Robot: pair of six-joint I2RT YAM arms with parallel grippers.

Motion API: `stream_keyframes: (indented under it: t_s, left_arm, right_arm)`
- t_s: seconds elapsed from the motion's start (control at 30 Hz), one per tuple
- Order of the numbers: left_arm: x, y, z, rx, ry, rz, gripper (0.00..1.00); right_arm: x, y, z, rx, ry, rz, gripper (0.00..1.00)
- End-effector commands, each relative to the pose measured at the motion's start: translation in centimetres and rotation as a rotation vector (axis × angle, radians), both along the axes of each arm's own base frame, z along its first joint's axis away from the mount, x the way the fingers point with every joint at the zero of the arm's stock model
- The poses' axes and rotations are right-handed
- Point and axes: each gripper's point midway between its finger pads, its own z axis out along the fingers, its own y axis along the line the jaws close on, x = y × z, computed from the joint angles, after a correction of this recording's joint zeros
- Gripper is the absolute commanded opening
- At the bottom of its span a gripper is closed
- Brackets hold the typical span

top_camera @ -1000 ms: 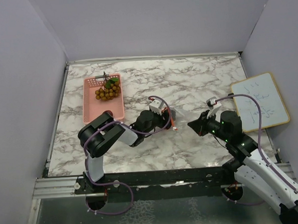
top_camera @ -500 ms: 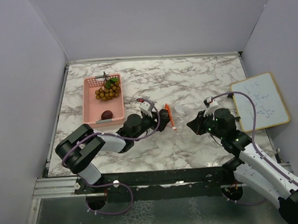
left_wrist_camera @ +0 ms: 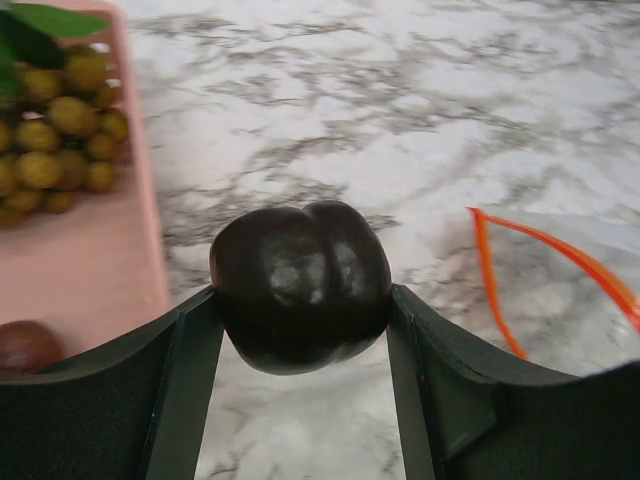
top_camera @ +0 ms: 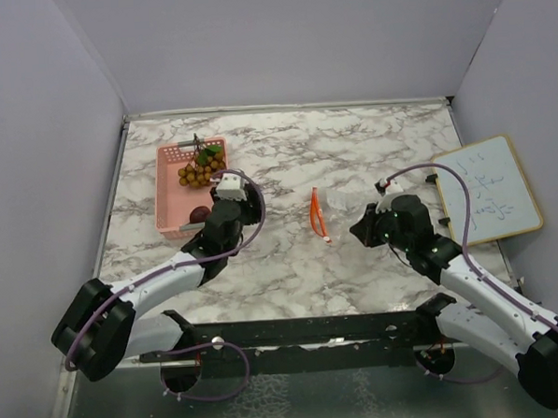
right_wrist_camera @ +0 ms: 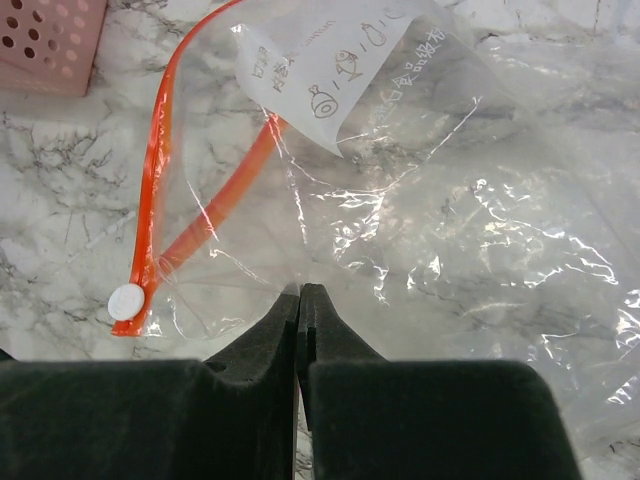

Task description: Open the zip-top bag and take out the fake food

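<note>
My left gripper moves over the basket's rim, past the other dark fruit, and down to release next. The basket's bottom toward the grey side is bare.
The zip-top bag (top_camera: 333, 209) is held partly up off the marble, its orange zip strip (right_wrist_camera: 155, 190) gaping open at the left and nothing inside. My right gripper (right_wrist_camera: 300, 292) is shut, its tips pinching the bag's clear film at the near edge. A dark maroon round fruit (left_wrist_camera: 300, 285) sits clamped between the jaws of my left gripper (top_camera: 234, 211), held above the marble just right of the pink basket (top_camera: 164, 192). Inside the basket are the golden-brown grape bunch (top_camera: 202, 170) and another dark round fruit (top_camera: 199, 214).
A small whiteboard (top_camera: 489, 190) with writing lies at the right edge of the marble table. Grey walls close off the left, back and right sides. The basket's corner (right_wrist_camera: 45, 40) shows at the top left of the right wrist view.
My left gripper has carried the maroon fruit leftward, away from the bag to the basket's right side. The right gripper has stayed shut on the bag, moving a little lower.
</note>
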Motion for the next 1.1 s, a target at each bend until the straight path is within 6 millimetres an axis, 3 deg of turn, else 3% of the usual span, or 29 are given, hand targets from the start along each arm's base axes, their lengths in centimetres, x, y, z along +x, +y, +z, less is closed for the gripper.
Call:
stream_keyframes:
  t_s: [0.0, 0.17, 0.43, 0.67, 0.8, 0.93, 1.07]
  left_arm:
    - [1.3, 8.3, -0.5, 0.172, 0.058, 0.341, 0.49]
    - [1.4, 15.1, -0.7, 0.175, 0.08, 0.56, 0.55]
    - [1.8, 20.6, -3.1, 0.111, 0.155, 0.661, 0.57]
    - [3.4, 22.3, -5.4, 0.092, 0.214, 0.654, 0.55]
    - [3.9, 22.3, -5.7, 0.081, 0.22, 0.637, 0.58]
    - [4.2, 22.0, -5.2, 0.066, 0.212, 0.614, 0.77]
    - [4.2, 22.2, -4.3, 0.071, 0.193, 0.615, 0.9]
  right_arm:
    - [0.4, 0.6, 1.2, 0.042, -0.043, 0.015, 0.01]
    - [0.2, 0.6, 1.3, 0.036, -0.055, 0.031, 0.01]
    - [-0.1, 1.2, 0.7, 0.054, -0.045, 0.061, 0.01]
    - [-0.1, 1.2, 1.0, 0.053, -0.05, 0.068, 0.02]
    - [-0.1, 1.2, 0.9, 0.054, -0.051, 0.066, 0.01]
    - [-0.1, 1.3, 0.7, 0.056, -0.046, 0.07, 0.01]
    - [-0.1, 1.4, 0.7, 0.056, -0.042, 0.074, 0.01]
